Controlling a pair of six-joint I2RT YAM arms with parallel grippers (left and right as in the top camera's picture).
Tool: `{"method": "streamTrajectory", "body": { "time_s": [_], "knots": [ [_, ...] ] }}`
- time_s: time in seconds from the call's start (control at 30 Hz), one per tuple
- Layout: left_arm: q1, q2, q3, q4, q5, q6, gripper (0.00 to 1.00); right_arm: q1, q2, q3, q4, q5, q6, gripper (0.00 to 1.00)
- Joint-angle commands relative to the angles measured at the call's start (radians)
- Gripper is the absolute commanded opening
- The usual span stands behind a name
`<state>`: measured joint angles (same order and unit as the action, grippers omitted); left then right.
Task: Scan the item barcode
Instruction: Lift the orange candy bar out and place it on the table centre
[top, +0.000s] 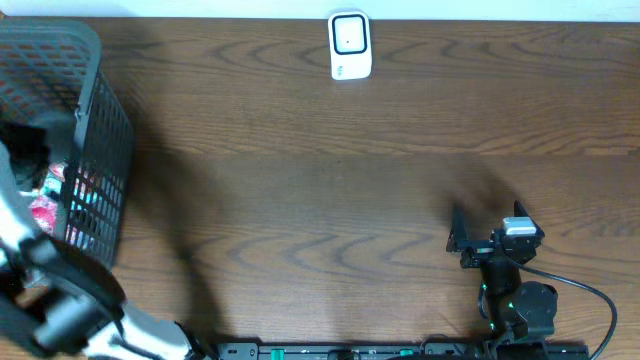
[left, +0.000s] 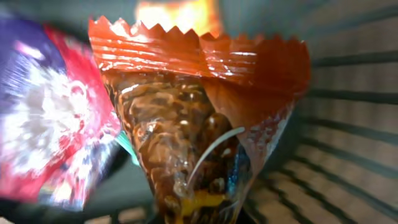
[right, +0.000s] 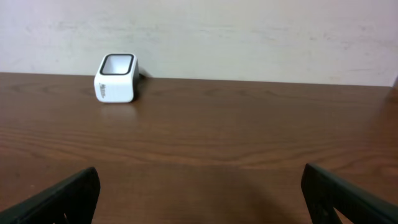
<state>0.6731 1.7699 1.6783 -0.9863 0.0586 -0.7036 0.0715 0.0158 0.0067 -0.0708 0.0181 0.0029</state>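
Note:
My left gripper needs to lift the packet over the slatted side of the basket next. Then it should lower the packet onto the empty wood of the table, short of the scanner.
The item is a snack packet (left: 186, 124) with an orange crimped top and a brown picture. It fills the left wrist view, narrowing to a pinched point at the bottom edge. My left gripper (top: 28, 150) is down inside the dark mesh basket (top: 95, 120) and is shut on this packet; its fingers are hidden behind the packet. The white barcode scanner (top: 350, 45) stands at the table's far edge and is also in the right wrist view (right: 116, 78). My right gripper (top: 465, 240) rests open near the front right, with nothing between its fingers (right: 62, 199).
A red, purple and white packet (left: 43, 124) lies left of the held one in the basket. The basket's slatted wall (left: 348, 124) is close on the right. The basket stands at the table's left edge, and the wall rises behind the scanner.

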Motion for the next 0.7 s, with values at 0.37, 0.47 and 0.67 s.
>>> {"method": "streamTrajectory", "body": {
  "time_s": [0.37, 0.47, 0.67],
  "knots": [
    [-0.119, -0.492, 0.029, 0.185, 0.477, 0.129, 0.07, 0.007, -0.003, -0.002, -0.004, -0.001, 0.003, 0.99],
    [-0.308, -0.493, 0.029, 0.233, 0.626, 0.287, 0.07, 0.007, -0.003, -0.002, -0.004, -0.001, 0.003, 0.99],
    [-0.755, -0.423, 0.015, 0.146, 0.244, 0.431, 0.08, 0.007, -0.003, -0.002, -0.004, -0.001, 0.003, 0.99]
  ]
}}
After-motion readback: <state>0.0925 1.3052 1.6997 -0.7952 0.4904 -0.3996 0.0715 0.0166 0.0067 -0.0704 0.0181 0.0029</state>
